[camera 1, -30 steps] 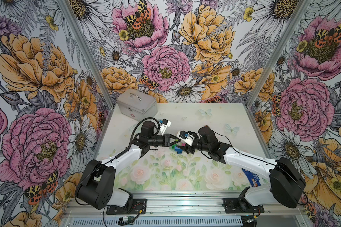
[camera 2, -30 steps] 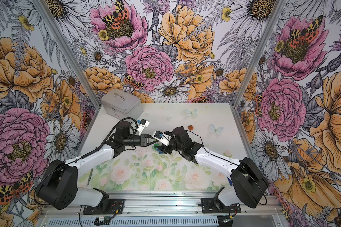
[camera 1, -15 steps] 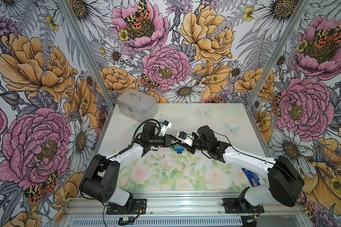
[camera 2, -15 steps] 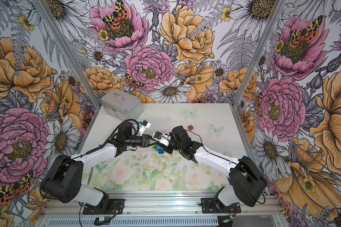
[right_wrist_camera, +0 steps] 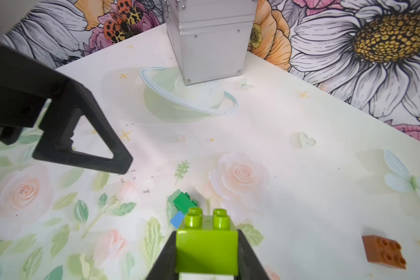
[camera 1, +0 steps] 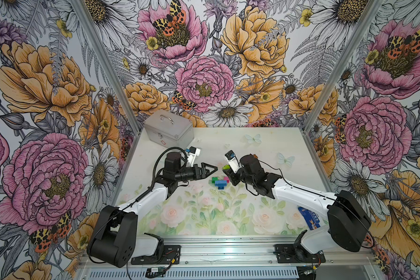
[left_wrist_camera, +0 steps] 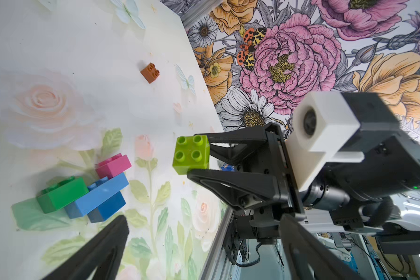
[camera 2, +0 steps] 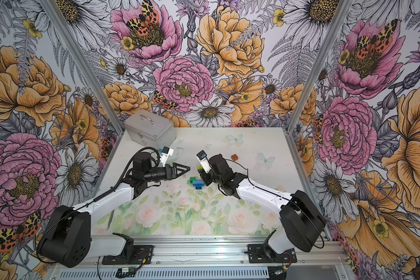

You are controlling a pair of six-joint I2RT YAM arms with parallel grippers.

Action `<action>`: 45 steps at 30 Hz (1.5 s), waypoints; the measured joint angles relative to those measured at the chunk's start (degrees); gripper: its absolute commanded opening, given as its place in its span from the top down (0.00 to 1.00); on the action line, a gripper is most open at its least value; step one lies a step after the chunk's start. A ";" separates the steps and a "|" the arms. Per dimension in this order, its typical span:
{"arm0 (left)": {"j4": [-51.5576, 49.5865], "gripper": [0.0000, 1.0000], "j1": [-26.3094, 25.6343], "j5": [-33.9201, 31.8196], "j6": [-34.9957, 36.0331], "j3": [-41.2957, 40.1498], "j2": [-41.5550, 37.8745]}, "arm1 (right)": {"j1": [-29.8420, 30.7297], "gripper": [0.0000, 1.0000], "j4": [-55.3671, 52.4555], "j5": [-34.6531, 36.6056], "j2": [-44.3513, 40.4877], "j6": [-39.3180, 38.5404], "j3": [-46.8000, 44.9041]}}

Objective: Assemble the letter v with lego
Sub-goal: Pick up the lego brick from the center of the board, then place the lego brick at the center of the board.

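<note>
Next, my right gripper tips its fingers downward and lowers to release the lime brick (camera 1: pixel 226 166) on the bare tabletop beyond the pink brick's studs, below it.
My right gripper (camera 1: pixel 226 170) (right_wrist_camera: pixel 206 238) is shut on a lime brick (camera 1: pixel 226 166) (camera 2: pixel 199 167) (left_wrist_camera: pixel 192 155) (right_wrist_camera: pixel 206 249), held above the table with its studs facing my left gripper. Below it on the table lies a joined cluster of lego (camera 1: pixel 220 181) (camera 2: pixel 197 183) (left_wrist_camera: pixel 87 189): a green and a pink brick on a light blue one, with dark blue beneath. My left gripper (camera 1: pixel 211 168) (camera 2: pixel 186 168) (left_wrist_camera: pixel 204 218) stands open and empty, a short gap left of the lime brick. A brown brick (camera 2: pixel 234 157) (left_wrist_camera: pixel 150 72) (right_wrist_camera: pixel 384 252) lies loose behind the right arm.
A silver metal case (camera 1: pixel 169 129) (camera 2: pixel 149 129) (right_wrist_camera: pixel 209 41) stands at the table's back left corner. A flat blue packet (camera 1: pixel 309 218) lies near the front right, beside the right arm's base. Floral walls close in three sides.
My left gripper has opened and drawn back to the left. The lime brick stays in the right gripper, which has closed on it. The two grippers now stand apart.
</note>
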 measured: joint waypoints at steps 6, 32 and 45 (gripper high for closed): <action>-11.17 0.06 -0.94 -14.05 2.73 0.35 -0.98 | -0.63 0.83 -10.36 10.93 10.36 12.50 9.51; -24.28 0.10 -5.46 -31.67 6.27 0.26 4.79 | -1.36 0.82 -22.88 12.59 27.82 25.92 22.67; -24.48 0.10 -5.95 -32.09 6.51 0.26 5.99 | -1.25 0.68 -22.91 10.78 30.32 28.59 23.58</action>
